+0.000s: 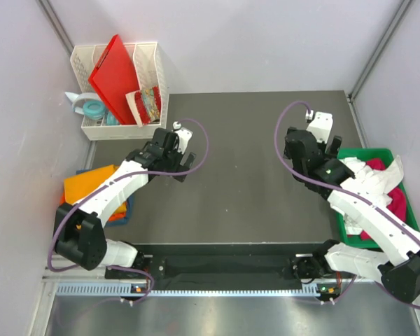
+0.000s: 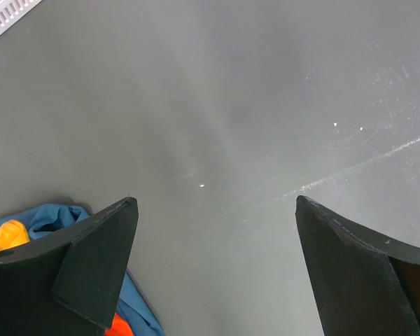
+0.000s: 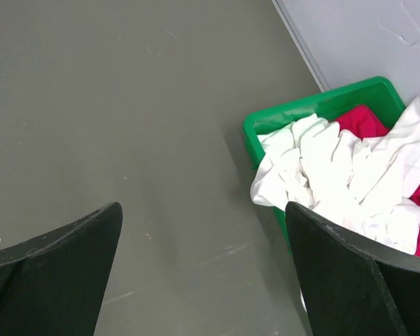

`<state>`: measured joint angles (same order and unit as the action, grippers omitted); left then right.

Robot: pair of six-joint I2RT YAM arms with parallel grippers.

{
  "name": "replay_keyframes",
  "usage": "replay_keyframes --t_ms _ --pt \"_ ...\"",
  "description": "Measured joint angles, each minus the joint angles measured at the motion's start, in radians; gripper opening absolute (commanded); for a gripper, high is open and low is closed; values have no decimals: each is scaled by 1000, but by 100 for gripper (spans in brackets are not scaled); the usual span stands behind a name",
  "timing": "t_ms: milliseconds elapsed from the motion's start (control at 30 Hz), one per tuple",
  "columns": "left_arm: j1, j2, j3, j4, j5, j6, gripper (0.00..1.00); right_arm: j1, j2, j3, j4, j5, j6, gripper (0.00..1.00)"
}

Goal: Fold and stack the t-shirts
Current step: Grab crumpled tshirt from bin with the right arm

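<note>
Next, the right gripper moves back and to the right in the top view, down onto the white t-shirt's near flap, since that flap spills over the bin's rim (image 3: 301, 110).
An orange t-shirt (image 1: 89, 185) lies folded on a blue t-shirt (image 1: 123, 212) at the table's left edge. The left wrist view catches both at its lower left, the blue t-shirt (image 2: 50, 217) and the orange t-shirt (image 2: 3, 236). A crumpled white t-shirt (image 1: 367, 178) lies over a magenta-pink t-shirt (image 1: 400, 203) in the green bin (image 1: 364, 152) on the right; the white t-shirt (image 3: 329, 168) spills over the bin's rim (image 3: 301, 110). My left gripper (image 1: 185, 165) (image 2: 215, 200) hangs open over bare table. The right gripper (image 1: 327, 143) (image 3: 203, 206) is open too, just left of the bin, holding nothing.
A white rack (image 1: 154, 66) at the back left holds a red plastic board (image 1: 115, 73) and snack packets (image 1: 147, 103). A roll of tape (image 1: 94, 108) lies in its tray. The dark grey table (image 1: 245, 182) spreads between the arms, with walls close on both sides.
</note>
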<state>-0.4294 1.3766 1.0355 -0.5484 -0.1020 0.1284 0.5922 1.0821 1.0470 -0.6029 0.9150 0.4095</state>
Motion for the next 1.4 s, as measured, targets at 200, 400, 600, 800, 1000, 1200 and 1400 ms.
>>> replay_keyframes --t_ms 200,400,600,800,1000,1200,1400 --pt "14 -12 -5 2 1 -5 99 0 1 0 -22 12 6 100" --pt "21 -13 -10 3 9 -10 99 14 26 0 -73 56 24 98" --pt "23 -13 -10 3 10 -16 99 -124 45 -14 -124 -28 137 94" --pt "23 -13 -15 5 13 -19 99 -393 -11 -147 -141 -159 240 95" --pt "23 -13 -18 6 14 -19 99 -597 -39 -236 -145 -307 278 93" --pt "23 -10 -18 6 18 -22 99 -669 -28 -296 -146 -407 303 73" --pt "23 -3 -18 8 25 -23 99 -675 -28 -301 -147 -434 311 35"
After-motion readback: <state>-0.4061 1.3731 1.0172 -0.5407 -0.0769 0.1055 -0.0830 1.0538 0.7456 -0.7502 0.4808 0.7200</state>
